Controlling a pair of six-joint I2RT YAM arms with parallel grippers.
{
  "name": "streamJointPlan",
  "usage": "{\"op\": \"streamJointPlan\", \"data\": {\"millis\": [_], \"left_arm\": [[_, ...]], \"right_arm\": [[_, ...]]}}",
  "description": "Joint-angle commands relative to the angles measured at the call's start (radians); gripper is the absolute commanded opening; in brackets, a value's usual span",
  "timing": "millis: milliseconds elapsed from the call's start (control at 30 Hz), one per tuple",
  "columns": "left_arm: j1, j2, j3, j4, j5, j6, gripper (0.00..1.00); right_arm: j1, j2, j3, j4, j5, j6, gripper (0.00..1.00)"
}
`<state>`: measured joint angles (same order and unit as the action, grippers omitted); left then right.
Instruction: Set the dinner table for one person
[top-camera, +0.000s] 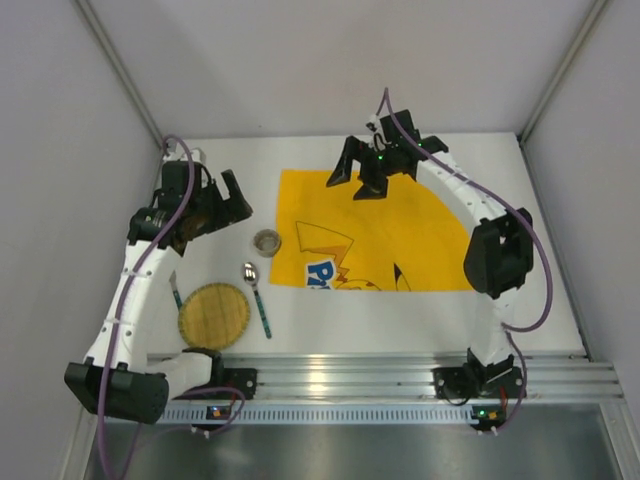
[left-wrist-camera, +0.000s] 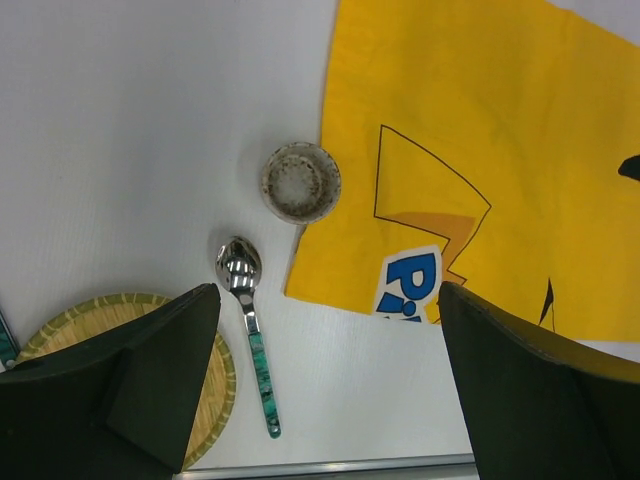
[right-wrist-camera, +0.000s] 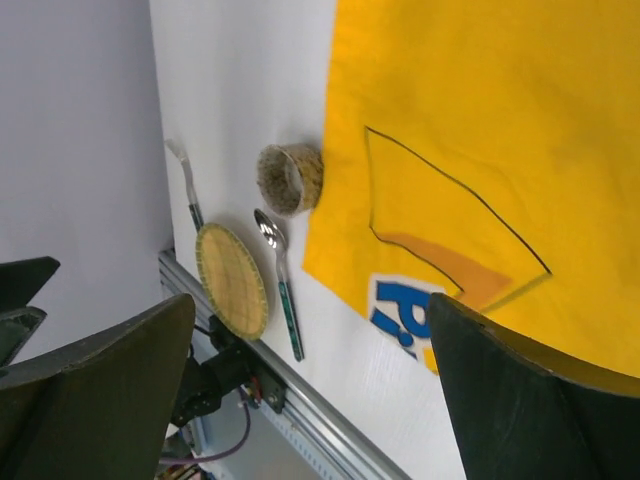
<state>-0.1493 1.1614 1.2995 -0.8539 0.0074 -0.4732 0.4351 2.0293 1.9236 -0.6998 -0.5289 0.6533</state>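
Observation:
Next, my left gripper moves down with one finger inside the speckled cup and closes across the side of the cup's rim away from the mat (top-camera: 256, 243) (left-wrist-camera: 267, 186), since the cup stands opening up.
The white dinner table (top-camera: 380, 315) carries a yellow placemat (top-camera: 400, 225) with blue-and-black print at its middle. Left of the mat stand a small speckled cup (top-camera: 267, 241), a spoon (top-camera: 256, 295) with a teal handle and a round woven plate (top-camera: 214, 313). A second utensil (top-camera: 176, 290) lies left of the plate. My left gripper (top-camera: 232, 208) is open and empty, held above the table left of the cup (left-wrist-camera: 300, 182); the spoon (left-wrist-camera: 248, 320) lies below it. My right gripper (top-camera: 358, 178) is open and empty above the mat's far edge.
Grey walls close in the table on the left, back and right. An aluminium rail (top-camera: 370, 375) with both arm bases runs along the near edge. The mat's near left corner (left-wrist-camera: 300, 290) lies close to the spoon bowl.

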Motion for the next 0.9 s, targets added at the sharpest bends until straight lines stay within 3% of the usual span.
{"op": "streamJointPlan", "data": {"millis": [0,133,400,533,867], "left_arm": [[-0.019,-0.011,0.02,0.035,0.011,-0.018,0.96],[-0.071,-0.008,0.001,0.046,0.002,-0.038,0.96],[-0.196,0.047,0.012,0.036,-0.175,-0.067,0.96],[-0.196,0.06,0.004,0.03,-0.19,-0.055,0.96],[-0.196,0.116,0.027,0.004,-0.262,-0.008,0.98]], "right_arm": [[-0.045,-0.131,-0.163,-0.041,0.003,-0.035,1.0],[-0.113,-0.254,-0.377,-0.04,0.075,-0.116,1.0],[-0.168,-0.327,-0.676,0.005,0.162,-0.198,1.0],[-0.196,-0.261,-0.724,0.081,0.146,-0.21,1.0],[-0.217,-0.133,-0.615,0.092,0.139,-0.247,1.0]]}}
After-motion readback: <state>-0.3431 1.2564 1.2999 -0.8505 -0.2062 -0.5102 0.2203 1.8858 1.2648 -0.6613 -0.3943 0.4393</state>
